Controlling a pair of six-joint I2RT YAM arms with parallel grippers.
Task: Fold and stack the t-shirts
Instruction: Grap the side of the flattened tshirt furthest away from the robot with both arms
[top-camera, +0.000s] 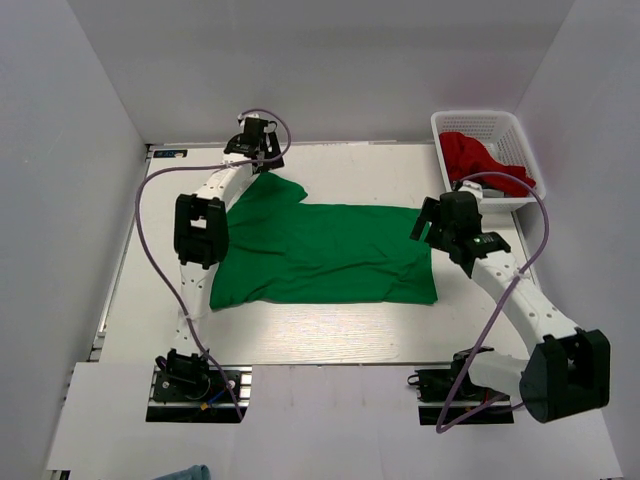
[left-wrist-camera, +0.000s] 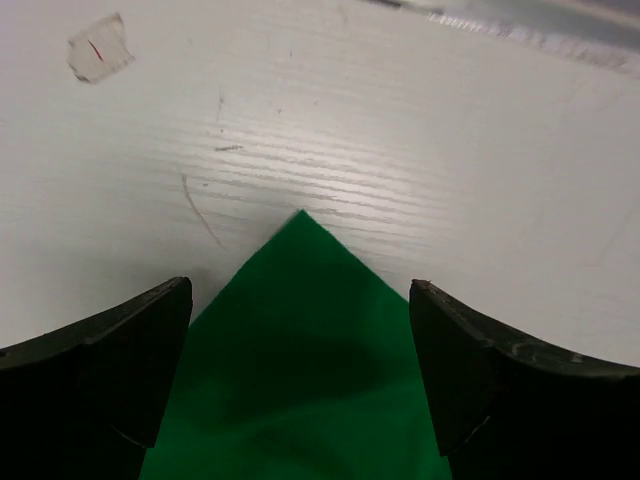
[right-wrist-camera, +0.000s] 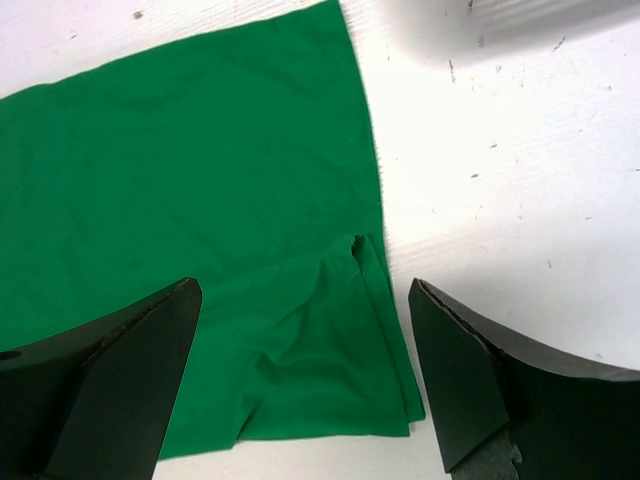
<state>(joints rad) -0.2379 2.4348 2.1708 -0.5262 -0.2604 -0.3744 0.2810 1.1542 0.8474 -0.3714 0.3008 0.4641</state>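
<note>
The sleeve's corner (top-camera: 268, 175) (left-wrist-camera: 303, 245) is already between the open fingers. My left gripper will next go down a little onto that pointed tip and close on the green cloth.
The bright green t-shirt (top-camera: 325, 252) lies spread on the white table, folded lengthwise, one sleeve pointing to the far left. My left gripper (top-camera: 262, 152) is open at that sleeve; in the left wrist view the sleeve's corner (left-wrist-camera: 300, 330) lies between the open fingers (left-wrist-camera: 480, 370). My right gripper (top-camera: 428, 228) is open above the shirt's right edge; the right wrist view shows the shirt's hem corner (right-wrist-camera: 330, 350) between the fingers (right-wrist-camera: 470, 380). The red t-shirt (top-camera: 480, 160) lies crumpled in the white basket (top-camera: 478, 122).
The white basket stands at the far right corner by the wall. Grey walls close in the table on the left, back and right. A purple cable (top-camera: 150, 250) loops along the left arm.
</note>
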